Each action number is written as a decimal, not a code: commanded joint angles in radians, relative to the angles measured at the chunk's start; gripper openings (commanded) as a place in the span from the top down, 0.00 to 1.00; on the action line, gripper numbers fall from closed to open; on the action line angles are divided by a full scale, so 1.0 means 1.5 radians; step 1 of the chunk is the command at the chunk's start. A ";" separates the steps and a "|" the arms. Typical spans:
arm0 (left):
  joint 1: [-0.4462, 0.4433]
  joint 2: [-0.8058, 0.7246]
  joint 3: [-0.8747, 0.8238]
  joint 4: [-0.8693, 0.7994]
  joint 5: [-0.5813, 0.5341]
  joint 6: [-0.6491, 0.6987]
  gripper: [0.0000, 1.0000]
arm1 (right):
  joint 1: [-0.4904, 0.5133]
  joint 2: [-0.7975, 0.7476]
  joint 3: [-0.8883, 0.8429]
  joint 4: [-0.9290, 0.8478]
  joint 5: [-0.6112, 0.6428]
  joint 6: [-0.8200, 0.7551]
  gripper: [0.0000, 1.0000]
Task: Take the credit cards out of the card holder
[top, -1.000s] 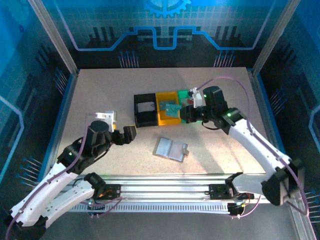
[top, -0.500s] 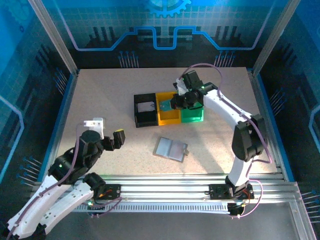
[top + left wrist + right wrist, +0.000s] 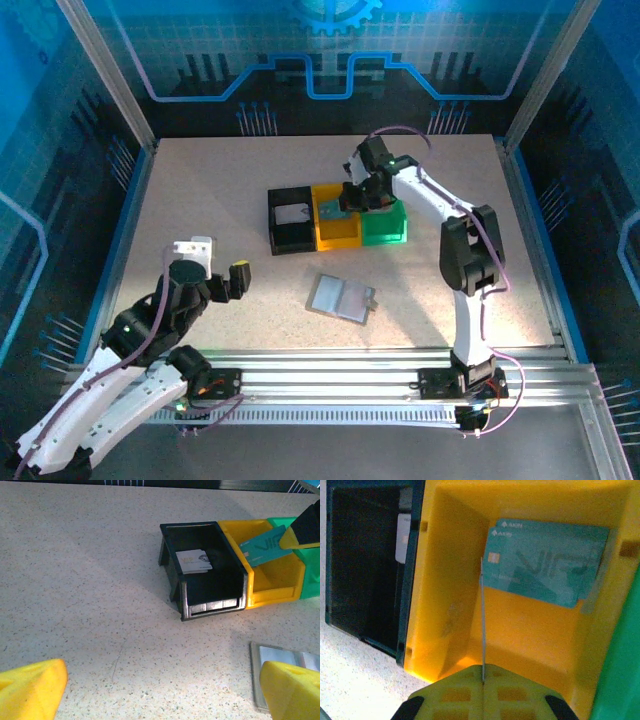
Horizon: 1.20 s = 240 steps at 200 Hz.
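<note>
The yellow bin (image 3: 337,228) holding the teal credit cards lies open beneath, so my right gripper needs to shift slightly outward over them and release the thin card there.
The grey card holder (image 3: 340,298) lies open and flat on the table, its edge also at the left wrist view's lower right (image 3: 287,659). My right gripper (image 3: 352,200) hangs over the yellow bin (image 3: 337,228), shut on a thin card seen edge-on (image 3: 482,620). Teal credit cards (image 3: 545,565) lean inside that bin (image 3: 520,640). A whitish card (image 3: 194,561) lies in the black bin (image 3: 202,575). My left gripper (image 3: 227,282) is open over bare table, left of the card holder, with nothing between its yellow fingers (image 3: 30,692).
Three bins stand in a row behind the card holder: black (image 3: 290,222), yellow, and green (image 3: 385,226). Aluminium rails (image 3: 330,365) run along the near edge, and frame posts stand at the table's corners.
My right gripper swung left from over the green bin to over the yellow bin, still shut. My left arm drew back to the left and toward the near edge, jaws still open.
</note>
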 commanded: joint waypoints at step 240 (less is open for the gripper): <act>0.017 -0.001 -0.009 0.023 -0.024 0.023 0.01 | -0.029 0.151 0.133 -0.015 -0.077 0.049 1.00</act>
